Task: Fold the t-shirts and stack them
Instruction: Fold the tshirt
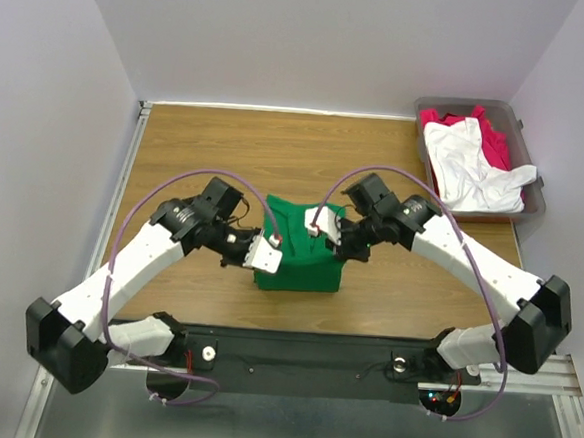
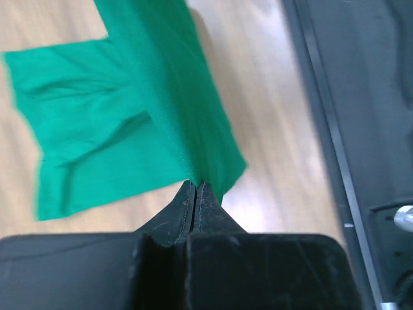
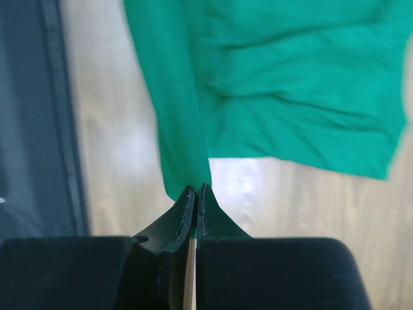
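My right gripper moves outward and down onto the green t-shirt's far part (image 1: 296, 217) (image 3: 355, 123) next and releases, since it lies on the tabletop outward of the raised edge.
The green t-shirt (image 1: 304, 265) is in the middle of the table, partly lifted, with cloth hanging down to the wood. My left gripper (image 1: 269, 253) is shut on its left edge. In the left wrist view the jaws (image 2: 195, 185) pinch a fold of the green t-shirt (image 2: 129, 116), which stretches away from them. My right gripper (image 1: 323, 225) is shut on the shirt's right upper edge. In the right wrist view its jaws (image 3: 196, 189) hold a hanging strip of the green t-shirt (image 3: 290, 97). The white t-shirt (image 1: 471, 166) and the red t-shirt (image 1: 493, 143) lie crumpled in the bin.
A grey-brown plastic bin (image 1: 534, 201) stands at the table's back right corner. White walls close the table at the back and both sides. The black base rail (image 1: 293, 349) with both arm mounts runs along the near edge.
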`<state>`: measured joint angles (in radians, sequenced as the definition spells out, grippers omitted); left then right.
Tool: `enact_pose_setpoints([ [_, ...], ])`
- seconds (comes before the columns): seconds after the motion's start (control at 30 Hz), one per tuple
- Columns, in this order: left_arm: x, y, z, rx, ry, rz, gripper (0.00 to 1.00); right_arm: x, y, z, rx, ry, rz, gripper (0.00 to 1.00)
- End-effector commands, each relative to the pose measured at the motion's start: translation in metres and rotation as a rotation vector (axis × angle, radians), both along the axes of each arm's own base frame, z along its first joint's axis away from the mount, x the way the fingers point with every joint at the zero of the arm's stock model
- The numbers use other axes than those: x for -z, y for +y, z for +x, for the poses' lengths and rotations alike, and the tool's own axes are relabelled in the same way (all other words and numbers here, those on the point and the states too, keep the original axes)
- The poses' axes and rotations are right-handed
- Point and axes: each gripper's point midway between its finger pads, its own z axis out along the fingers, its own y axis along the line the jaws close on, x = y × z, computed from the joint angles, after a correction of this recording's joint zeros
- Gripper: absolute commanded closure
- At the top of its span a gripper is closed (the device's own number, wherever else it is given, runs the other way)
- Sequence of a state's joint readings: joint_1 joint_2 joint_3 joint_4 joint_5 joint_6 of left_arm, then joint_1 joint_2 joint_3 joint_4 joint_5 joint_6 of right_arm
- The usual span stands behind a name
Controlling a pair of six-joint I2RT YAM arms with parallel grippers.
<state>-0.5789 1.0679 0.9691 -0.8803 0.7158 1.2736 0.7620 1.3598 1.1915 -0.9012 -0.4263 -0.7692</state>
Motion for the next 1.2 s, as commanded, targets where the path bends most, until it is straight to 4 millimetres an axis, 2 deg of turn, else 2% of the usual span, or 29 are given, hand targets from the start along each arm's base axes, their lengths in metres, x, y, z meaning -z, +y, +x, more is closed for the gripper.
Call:
enact_pose_setpoints([
  [0.0,-0.021,-0.003,0.032,-0.013,-0.068,0.026,1.00,-0.020,-0.010,0.042,0.044,-0.071,0.016,0.99],
  [0.03,-0.015,-0.003,0.041,-0.012,-0.054,0.051,1.00,-0.013,-0.015,0.055,0.042,-0.077,-0.004,0.99],
  [0.07,-0.020,-0.004,0.053,0.001,-0.089,0.049,1.00,-0.018,-0.014,0.065,0.044,-0.093,0.004,0.99],
  [0.13,-0.009,0.000,0.078,-0.025,-0.071,0.077,1.00,-0.005,-0.020,0.088,0.054,-0.074,-0.013,0.99],
  [0.2,-0.013,0.000,0.105,-0.049,-0.087,0.065,1.00,-0.002,-0.019,0.108,0.051,-0.077,-0.012,0.99],
  [0.23,0.001,0.006,0.126,-0.075,-0.063,0.076,1.00,0.002,-0.025,0.122,0.054,-0.087,-0.015,0.99],
  [0.27,-0.002,0.007,0.142,-0.089,-0.077,0.072,1.00,0.022,-0.024,0.132,0.054,-0.040,-0.036,0.99],
  [0.3,0.003,0.008,0.155,-0.106,-0.072,0.077,1.00,0.019,-0.019,0.145,0.053,-0.048,-0.015,0.99],
  [0.33,0.021,0.013,0.173,-0.137,-0.035,0.090,0.99,0.025,-0.023,0.157,0.068,-0.039,-0.016,0.99],
  [0.37,0.018,0.012,0.191,-0.151,-0.054,0.084,0.97,0.050,-0.021,0.165,0.068,0.024,-0.027,0.99],
  [0.4,0.024,0.011,0.201,-0.168,-0.041,0.090,0.96,0.055,-0.021,0.174,0.077,0.034,-0.022,0.99],
  [0.43,0.043,0.009,0.214,-0.186,-0.003,0.102,0.96,0.058,-0.022,0.189,0.091,0.030,-0.012,0.99],
  [0.47,0.041,0.008,0.227,-0.212,-0.004,0.093,0.96,0.065,-0.021,0.196,0.097,0.042,-0.011,0.99],
  [0.5,0.046,0.007,0.236,-0.219,0.000,0.095,0.94,0.082,-0.020,0.205,0.108,0.073,-0.015,0.99],
  [0.53,0.060,0.006,0.245,-0.253,0.036,0.103,0.94,0.089,-0.022,0.209,0.116,0.086,-0.014,0.99],
  [0.6,0.068,0.002,0.257,-0.276,0.038,0.097,0.93,0.111,-0.024,0.213,0.123,0.121,-0.026,0.99],
  [0.63,0.079,0.001,0.257,-0.279,0.064,0.101,0.93,0.119,-0.025,0.212,0.128,0.137,-0.033,0.99],
  [0.73,0.092,-0.001,0.252,-0.290,0.111,0.105,0.93,0.131,-0.022,0.206,0.138,0.173,-0.019,0.99],
  [0.8,0.097,-0.003,0.242,-0.286,0.138,0.110,0.93,0.133,-0.020,0.199,0.148,0.200,-0.015,1.00],
  [0.83,0.092,-0.004,0.235,-0.281,0.137,0.104,0.93,0.133,-0.017,0.193,0.145,0.212,-0.014,0.99],
  [0.87,0.100,-0.002,0.219,-0.270,0.169,0.114,0.93,0.134,-0.018,0.179,0.138,0.233,-0.015,0.99],
  [0.9,0.099,-0.004,0.206,-0.254,0.180,0.115,0.94,0.132,-0.017,0.171,0.134,0.236,-0.014,0.99],
  [0.93,0.088,-0.006,0.199,-0.250,0.160,0.097,0.94,0.132,-0.016,0.162,0.126,0.242,-0.016,1.00],
  [0.97,0.096,-0.003,0.179,-0.243,0.196,0.114,0.95,0.120,-0.009,0.151,0.106,0.225,-0.009,0.99],
  [1.0,0.085,-0.003,0.171,-0.233,0.175,0.100,0.96,0.127,-0.011,0.131,0.095,0.259,-0.025,0.99],
  [1.03,0.093,-0.003,0.161,-0.224,0.202,0.111,0.96,0.125,-0.009,0.122,0.086,0.266,-0.024,0.99],
  [1.07,0.089,-0.003,0.146,-0.215,0.202,0.108,0.96,0.120,-0.005,0.111,0.078,0.276,-0.015,0.99],
  [1.1,0.086,-0.003,0.141,-0.214,0.196,0.102,0.96,0.113,-0.005,0.100,0.080,0.288,0.003,1.00],
  [1.17,0.077,-0.004,0.134,-0.227,0.183,0.085,0.96,0.104,-0.004,0.093,0.114,0.315,0.018,0.99],
])
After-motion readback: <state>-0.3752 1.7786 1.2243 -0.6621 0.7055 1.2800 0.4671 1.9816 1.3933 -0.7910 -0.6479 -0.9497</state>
